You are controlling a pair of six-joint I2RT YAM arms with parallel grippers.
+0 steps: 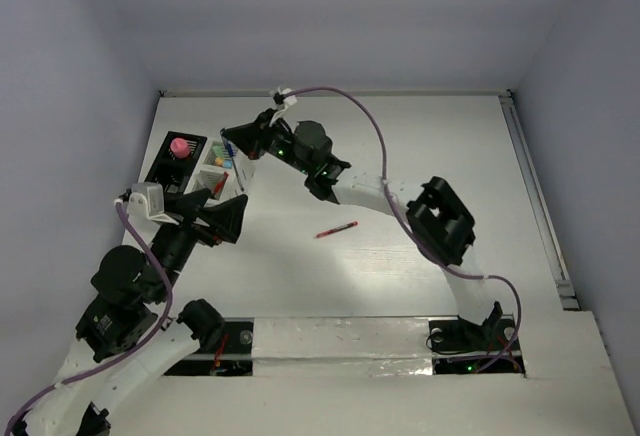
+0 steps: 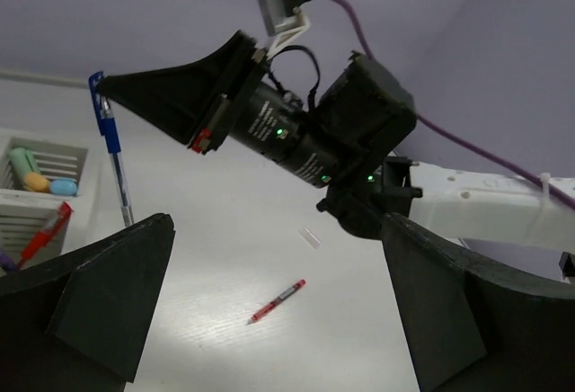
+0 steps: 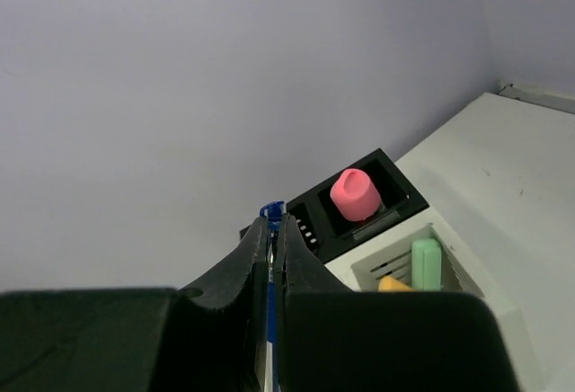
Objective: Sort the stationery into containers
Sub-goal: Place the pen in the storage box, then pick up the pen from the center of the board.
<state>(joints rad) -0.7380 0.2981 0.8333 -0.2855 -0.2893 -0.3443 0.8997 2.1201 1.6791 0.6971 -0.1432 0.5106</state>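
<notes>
My right gripper carries the blue pen to the left in the top view next, then down into the white container's near section [image 1: 213, 181], where a red pen leans.
My right gripper [image 3: 275, 223] is shut on a thin blue pen [image 3: 272, 208], which hangs upright over the white slatted container [image 2: 54, 196]. That container holds mint green [image 3: 426, 262], orange [image 3: 393, 282] and pale blue [image 2: 63, 186] bits in its far compartment. A red pen [image 2: 40, 237] leans in the near one. The black container [image 1: 171, 169] beside it holds the pink-topped piece [image 1: 179, 146]. My left gripper [image 1: 222, 218] is open and holds nothing, just in front of the white container. Another red pen [image 1: 337, 229] lies flat mid-table.
A small clear cap-like piece [image 2: 310, 238] lies on the table beyond the red pen. The right arm's forearm [image 1: 365, 196] stretches across the middle of the table, with its purple cable [image 1: 350, 106] arching above. The back wall stands just behind the containers.
</notes>
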